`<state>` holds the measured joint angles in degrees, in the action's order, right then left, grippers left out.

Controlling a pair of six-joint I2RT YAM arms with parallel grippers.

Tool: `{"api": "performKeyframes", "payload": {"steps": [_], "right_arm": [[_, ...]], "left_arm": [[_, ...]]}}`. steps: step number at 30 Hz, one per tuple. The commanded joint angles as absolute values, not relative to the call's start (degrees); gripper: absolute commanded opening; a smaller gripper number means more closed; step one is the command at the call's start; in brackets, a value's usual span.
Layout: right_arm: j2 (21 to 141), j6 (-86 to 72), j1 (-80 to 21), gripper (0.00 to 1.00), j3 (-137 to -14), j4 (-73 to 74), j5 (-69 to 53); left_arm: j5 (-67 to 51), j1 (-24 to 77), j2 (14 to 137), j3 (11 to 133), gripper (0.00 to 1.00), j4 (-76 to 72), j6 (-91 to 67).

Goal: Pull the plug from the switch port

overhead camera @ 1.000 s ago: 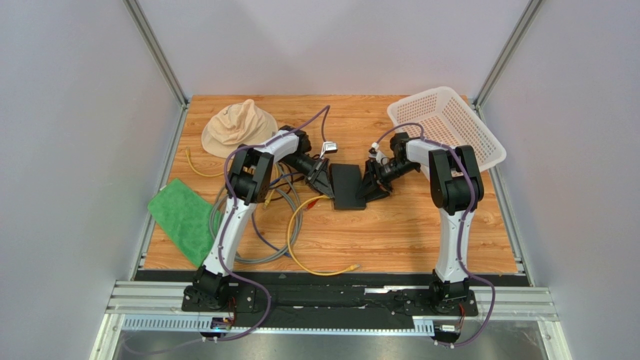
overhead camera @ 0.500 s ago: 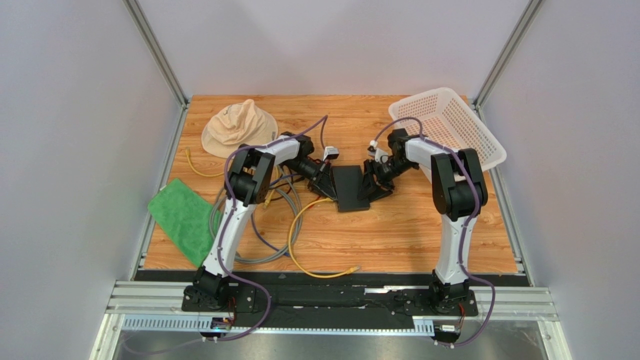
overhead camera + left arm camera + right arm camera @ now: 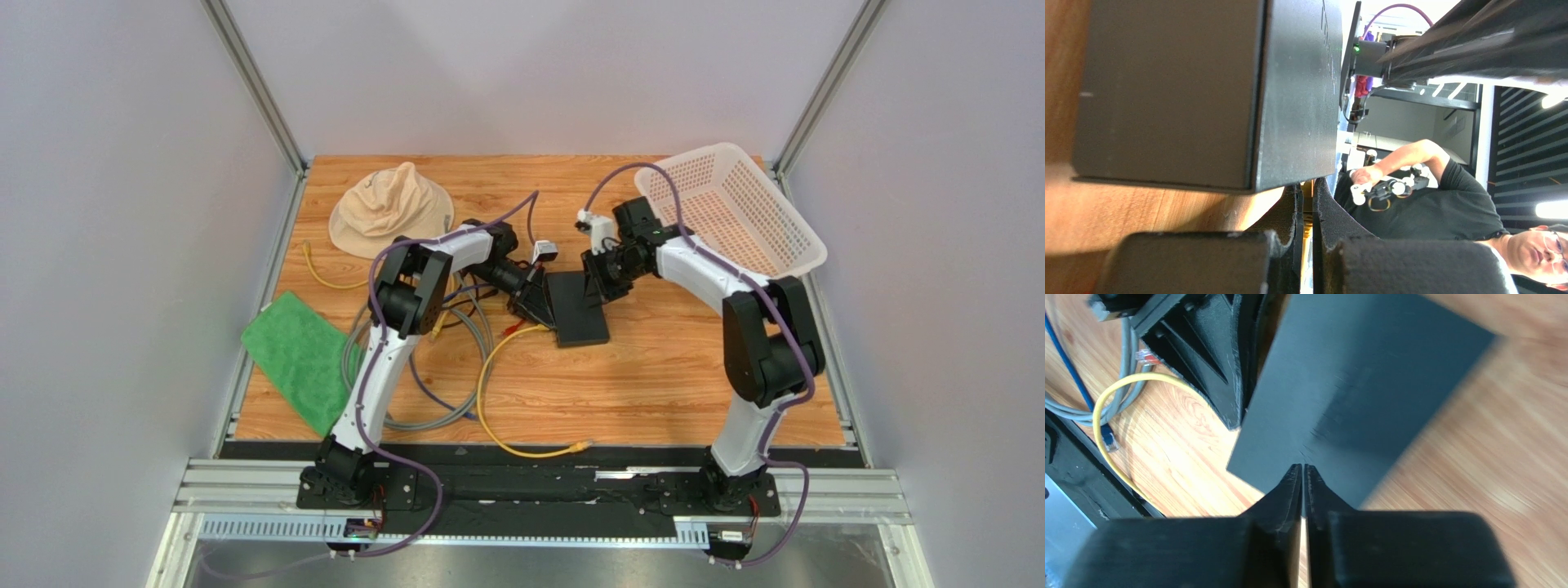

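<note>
The plug still meets the switch [image 3: 577, 309], so I will pull my left gripper outward and left in the top view, over the tan hat's edge, and let go.
The switch [image 3: 577, 309] is a flat matte black box lying mid-table. It fills the top of the left wrist view [image 3: 1168, 92] and the upper part of the right wrist view [image 3: 1352, 386]. At its left edge my left gripper [image 3: 536, 298] is shut on the plug [image 3: 1308, 208], of which only a thin yellow sliver shows between the jaws [image 3: 1307, 184]. A yellow cable [image 3: 491, 368] loops away from there toward the near edge. My right gripper [image 3: 597, 279] is shut and holds nothing. Its tips [image 3: 1303, 468] meet over the switch's top face.
A white basket [image 3: 736, 208] sits tilted at the back right. A tan hat [image 3: 386, 206] lies at the back left and a green cloth [image 3: 294, 349] at the left edge. Grey cables [image 3: 460, 331] coil beside the left arm, and a second yellow cable [image 3: 321, 272] lies near the hat.
My right gripper left the switch's right edge, swung back and over the box, and shut. The left gripper closed at the left edge. The switch shifted and turned slightly.
</note>
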<state>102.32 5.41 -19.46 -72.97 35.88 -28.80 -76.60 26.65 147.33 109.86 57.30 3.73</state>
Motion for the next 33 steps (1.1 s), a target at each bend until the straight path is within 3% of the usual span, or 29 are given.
{"api": "performKeyframes", "payload": {"steps": [1,7,11,19,25,29,33], "right_arm": [[108.80,4.05,-23.11,0.04,-74.53,34.10,-26.11],[113.12,0.61,-24.43,0.00,-74.62,34.89,-23.82],[113.47,1.14,-24.79,0.00,-74.53,35.51,-23.55],[114.61,1.32,-24.79,0.00,-75.15,36.47,-23.03],[115.49,0.79,-24.79,0.00,-75.06,36.74,-23.29],[116.01,0.88,-24.79,0.00,-75.41,36.65,-23.03],[116.28,0.88,-24.79,0.00,-76.29,36.74,-22.77]], "left_arm": [[-74.09,27.25,148.27,110.30,0.00,56.60,2.28],[-73.57,26.98,147.92,111.01,0.00,58.71,3.77],[-74.09,26.89,145.29,104.25,0.00,54.43,1.68],[-67.32,24.52,149.76,123.04,0.00,61.61,6.42],[-72.95,26.45,147.48,109.17,0.00,62.30,8.15],[-71.90,25.76,150.02,119.04,0.00,69.51,12.39],[-67.77,24.52,149.24,125.41,0.00,65.30,9.74]]}}
